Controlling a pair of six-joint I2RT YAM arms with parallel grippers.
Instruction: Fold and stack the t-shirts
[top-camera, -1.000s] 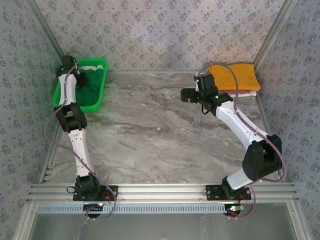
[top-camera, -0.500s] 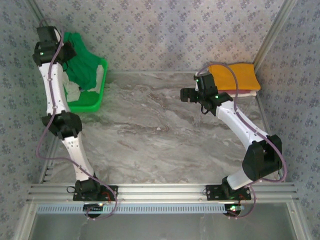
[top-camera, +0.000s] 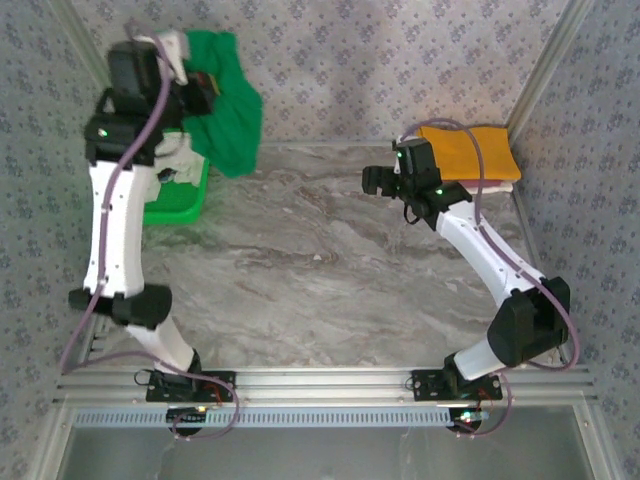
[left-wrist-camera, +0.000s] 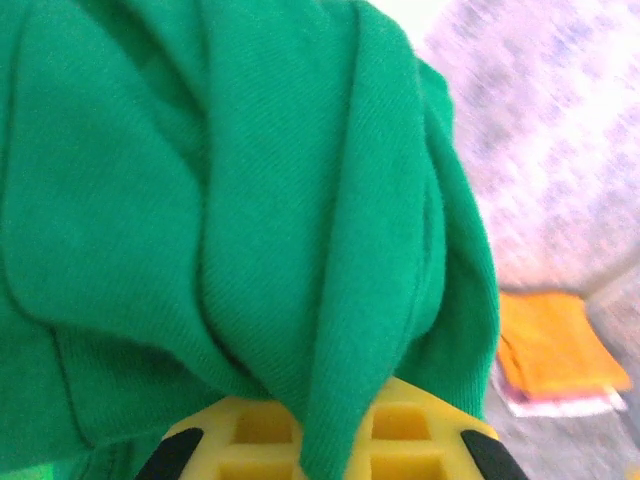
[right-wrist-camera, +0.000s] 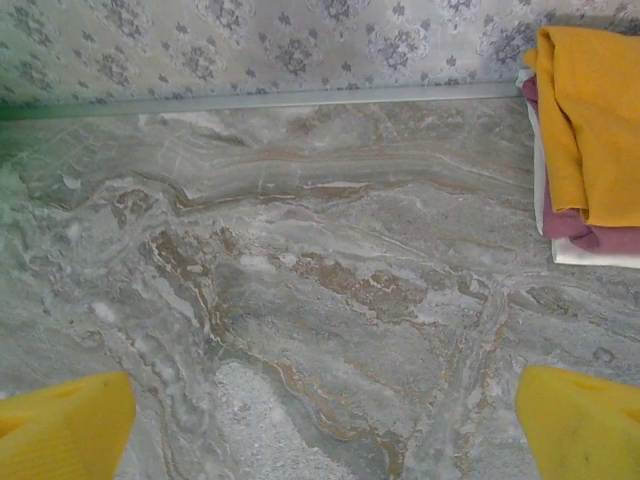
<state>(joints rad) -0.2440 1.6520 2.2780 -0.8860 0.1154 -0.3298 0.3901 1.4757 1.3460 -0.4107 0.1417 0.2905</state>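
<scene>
I should next move my right gripper back and down toward the green t-shirt's edge to close on it, because bare marble lies below and back from my right gripper.
A bright green t-shirt (top-camera: 228, 105) hangs in the air above the table's far left corner, bunched in my left gripper (top-camera: 198, 92), which is shut on it. In the left wrist view the green t-shirt (left-wrist-camera: 230, 200) drapes over the yellow fingers (left-wrist-camera: 400, 435) and is pinched between them. An orange-yellow t-shirt (top-camera: 468, 150) lies folded on top of a stack at the far right; in the right wrist view this orange-yellow t-shirt (right-wrist-camera: 592, 110) rests on a dark pink one (right-wrist-camera: 570, 225) and a white one (right-wrist-camera: 600, 255). My right gripper (top-camera: 376, 183) hovers open left of the stack, nothing between its fingertips (right-wrist-camera: 62, 432).
A green plastic basket (top-camera: 176, 207) stands at the far left, partly behind the raised left arm, with pale cloth (top-camera: 182, 160) showing in it. Patterned walls close in the marble table (top-camera: 320, 270) at the back and both sides.
My left arm has lifted the green t-shirt out of the basket, then swung it up and to the right. The right arm has barely moved.
</scene>
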